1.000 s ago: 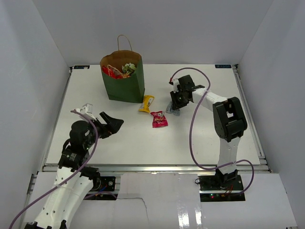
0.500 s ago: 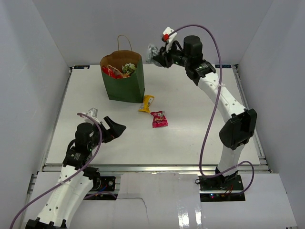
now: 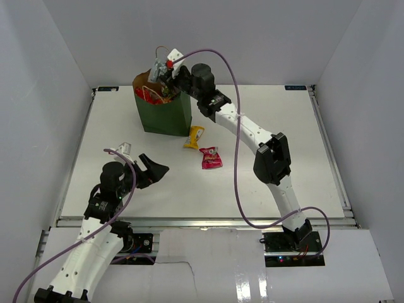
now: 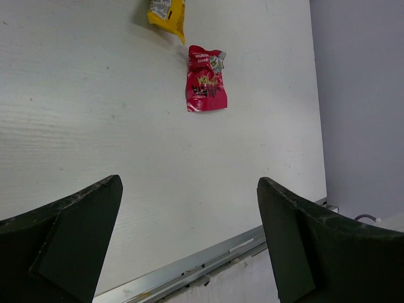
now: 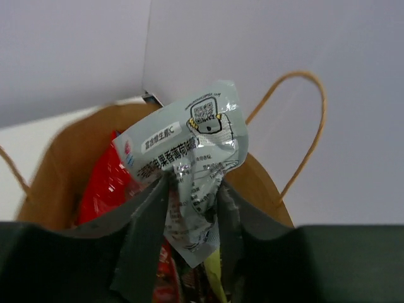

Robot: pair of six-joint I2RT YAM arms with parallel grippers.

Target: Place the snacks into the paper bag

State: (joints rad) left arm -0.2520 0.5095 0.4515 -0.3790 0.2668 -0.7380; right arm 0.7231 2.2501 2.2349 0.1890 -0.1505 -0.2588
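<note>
The near part of the pink packet is below the left gripper and to its right in the top view, so the left gripper needs to move across and down onto it next.
The dark green paper bag [image 3: 165, 113] stands upright at the far left of the table; its brown inside [image 5: 63, 164] holds a red bag [image 5: 104, 186] and other packets. My right gripper [image 3: 165, 71] is over the bag's mouth, opening to let go of the silver-grey packet [image 5: 186, 164]. A yellow packet [image 3: 195, 137] and a pink packet [image 3: 211, 157] lie on the table right of the bag; both also show in the left wrist view, yellow [image 4: 167, 11] and pink [image 4: 205, 88]. My left gripper [image 3: 149, 167] is open and empty, low near the front left.
The white table [image 3: 271, 158] has a metal rail along its front edge [image 4: 208, 262]. Grey walls close in the back and sides. The bag's looped handle [image 5: 303, 120] rises beside my right gripper.
My right gripper has lifted the silver-grey packet off the table and swung it left to over the bag's mouth. The left arm has hardly moved.
</note>
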